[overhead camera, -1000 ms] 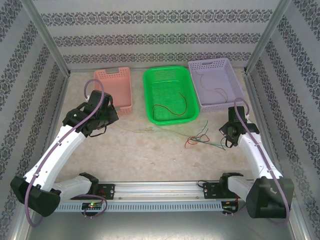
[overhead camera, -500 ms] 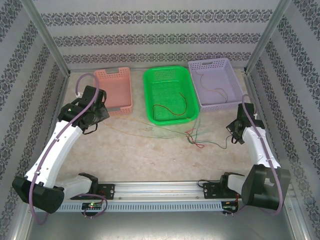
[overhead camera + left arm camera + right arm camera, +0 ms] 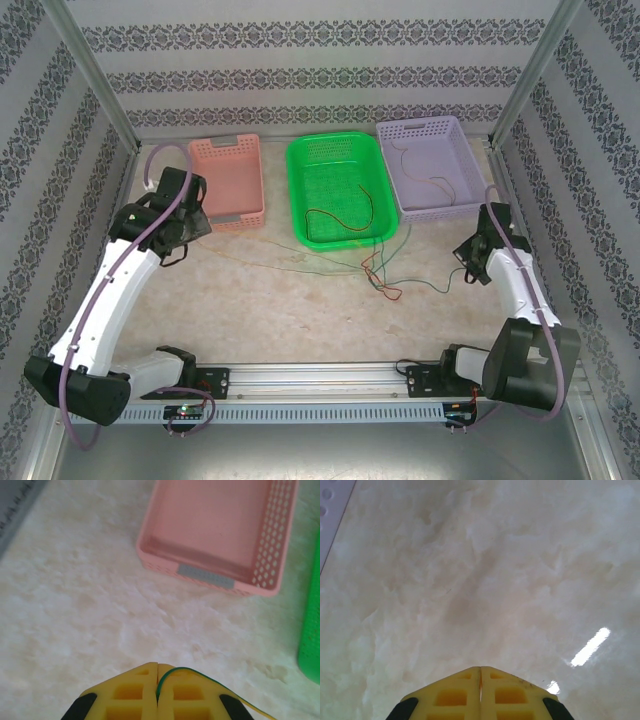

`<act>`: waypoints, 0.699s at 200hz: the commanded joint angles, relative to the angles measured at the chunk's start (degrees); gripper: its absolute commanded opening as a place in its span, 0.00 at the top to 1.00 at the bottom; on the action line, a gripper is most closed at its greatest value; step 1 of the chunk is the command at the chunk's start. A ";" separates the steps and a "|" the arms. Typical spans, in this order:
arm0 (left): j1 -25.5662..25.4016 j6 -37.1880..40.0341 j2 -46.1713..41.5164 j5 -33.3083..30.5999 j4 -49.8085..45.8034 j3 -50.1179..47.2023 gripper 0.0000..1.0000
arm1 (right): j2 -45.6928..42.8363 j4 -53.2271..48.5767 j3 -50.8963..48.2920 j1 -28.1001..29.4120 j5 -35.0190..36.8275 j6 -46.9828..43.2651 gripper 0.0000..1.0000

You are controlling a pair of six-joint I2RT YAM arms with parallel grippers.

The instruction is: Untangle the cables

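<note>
My left gripper moves down and slightly back to bare tabletop before the pink basket next and frees the cable clear of the knot.
A small knot of thin red and green cables (image 3: 380, 275) lies on the table in front of the green basket (image 3: 296, 190). My left gripper (image 3: 192, 240) is shut on a green and yellow cable (image 3: 200, 672) that curls out between its yellow pads and runs right toward the knot (image 3: 290, 268). My right gripper (image 3: 468, 272) is shut by the right wall. A green cable (image 3: 430, 291) leads from the knot up to it, though no wire shows between its pads (image 3: 507, 690) in the right wrist view. A red cable (image 3: 340, 215) lies in the green basket, a brown one (image 3: 420, 180) in the purple basket (image 3: 385, 135).
A pink basket (image 3: 228, 148) stands at the back left, just beyond my left gripper; its near rim (image 3: 205, 577) shows in the left wrist view. Patterned walls close in both sides and the back. A metal rail (image 3: 320, 380) runs along the near edge.
My left gripper has drawn back to the left and my right gripper has swung right toward the wall, stretching their cables. The knot has shifted slightly left.
</note>
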 commanded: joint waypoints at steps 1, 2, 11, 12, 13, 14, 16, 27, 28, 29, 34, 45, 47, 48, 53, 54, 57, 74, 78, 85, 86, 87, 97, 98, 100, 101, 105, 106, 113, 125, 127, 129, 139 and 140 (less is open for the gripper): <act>2.43 4.87 -0.43 -10.45 -3.83 4.02 1.00 | 1.30 -0.42 3.28 -3.82 1.77 -3.50 1.00; 2.52 4.99 -0.37 -10.50 -3.85 4.07 1.00 | 1.37 -0.48 3.54 -3.93 1.85 -3.54 1.00; 3.06 5.39 -0.11 -10.95 -4.09 4.09 1.00 | 2.12 -0.91 5.34 -4.68 2.30 -4.05 1.00; 3.09 5.34 -0.08 -10.97 -4.06 4.07 1.00 | 2.17 -0.95 5.45 -4.76 2.34 -4.13 1.00; 3.11 5.32 -0.11 -10.98 -4.09 4.06 1.00 | 2.24 -0.97 5.59 -4.88 2.35 -4.12 1.00; 3.16 5.26 -0.13 -10.99 -4.11 4.05 1.00 | 2.28 -0.93 5.79 -4.90 2.41 -4.12 1.00; 3.20 5.22 0.00 -10.97 -4.16 3.98 1.00 | 2.44 -1.02 6.12 -4.98 2.42 -4.11 1.00; 3.30 4.54 -0.03 -10.25 -4.09 3.19 1.00 | 2.96 -1.08 7.69 -5.27 2.10 -3.88 1.00; 3.30 4.48 -0.04 -10.18 -4.10 3.09 1.00 | 2.99 -1.08 7.81 -5.27 2.06 -3.86 1.00; 3.30 4.45 -0.05 -10.06 -4.07 3.04 1.00 | 3.05 -1.08 7.91 -5.18 1.95 -3.86 1.00; 3.30 3.96 -0.14 -9.29 -3.88 2.36 1.00 | 3.17 -1.08 8.51 -5.02 1.55 -3.77 1.00; 3.32 3.01 -0.39 -7.34 -3.56 0.83 1.00 | 3.28 -1.25 9.47 -3.73 1.36 -3.59 1.00; 3.31 2.90 -0.38 -6.92 -3.52 0.56 1.00 | 3.22 -1.25 9.67 -3.35 1.33 -3.63 1.00; 3.30 2.78 -0.35 -6.67 -3.47 0.37 1.00 | 3.21 -1.25 9.77 -3.12 1.36 -3.65 1.00; 3.30 2.38 -0.39 -5.32 -3.17 -0.47 1.00 | 2.99 -1.19 10.06 -1.77 1.55 -3.80 1.00; 3.34 2.34 -0.40 -5.03 -3.12 -0.63 1.00 | 2.92 -1.22 10.13 -1.46 1.61 -3.83 1.00; 3.31 2.11 -0.50 -3.96 -2.77 -1.14 1.00 | 2.78 -1.23 10.35 -0.39 1.75 -3.92 1.00; 3.33 0.99 -2.35 3.11 0.90 -5.18 1.00 | 1.45 -1.91 11.27 6.74 2.31 -3.69 1.00; 3.30 0.56 -3.03 4.64 2.07 -6.21 1.00 | 0.80 -2.22 11.46 9.08 2.77 -3.60 1.00; 3.21 -0.52 -4.43 6.90 3.83 -8.17 1.00 | -0.50 -2.61 11.68 12.38 3.91 -3.36 1.00; 3.21 -0.69 -4.62 7.18 4.03 -8.44 1.00 | -0.72 -2.67 11.69 12.82 4.02 -3.30 1.00; 3.21 -0.78 -4.80 7.46 4.26 -8.70 1.00 | -1.23 -2.73 11.70 14.04 4.21 -3.14 1.00; 3.21 -2.39 -6.58 8.67 5.70 -10.65 1.00 | -4.08 -2.39 11.40 18.43 4.80 -2.41 1.00; 3.21 -2.50 -6.65 8.68 5.80 -10.82 1.00 | -4.44 -2.35 11.33 18.97 4.86 -2.34 1.00; 3.21 -2.85 -6.91 8.58 5.87 -11.07 1.00 | -5.17 -2.14 11.17 19.93 5.08 -2.15 1.00; 3.21 -3.00 -7.08 8.55 5.89 -11.12 1.00 | -5.52 -2.05 11.17 20.60 5.22 -2.08 1.00; 3.21 -3.32 -7.62 8.40 5.97 -11.75 1.00 | -6.82 -1.86 11.02 22.75 5.76 -1.50 1.00; 3.21 -3.41 -7.70 8.33 5.94 -11.85 1.00 | -7.13 -1.82 11.01 23.29 5.95 -1.40 1.00; 3.22 -3.73 -8.34 7.33 5.51 -12.27 1.00 | -9.04 -1.76 11.09 26.79 6.99 -0.43 1.00; 3.21 -3.64 -8.71 5.69 4.58 -12.39 1.00 | -10.58 -2.66 12.14 32.76 8.82 1.30 1.00; 3.21 -3.49 -8.63 5.24 4.36 -12.33 1.00 | -10.60 -2.87 12.40 33.81 8.99 1.44 1.00; 3.21 -3.36 -8.55 4.80 4.04 -12.20 1.00 | -10.60 -3.02 12.65 34.67 9.15 1.80 1.00; 3.26 -3.44 -7.80 1.97 2.10 -11.30 1.00 | -10.30 -3.25 13.58 39.35 9.40 2.99 1.00; 3.23 -3.38 -7.75 1.73 1.98 -11.19 1.00 | -10.23 -3.26 13.70 39.76 9.44 3.17 1.00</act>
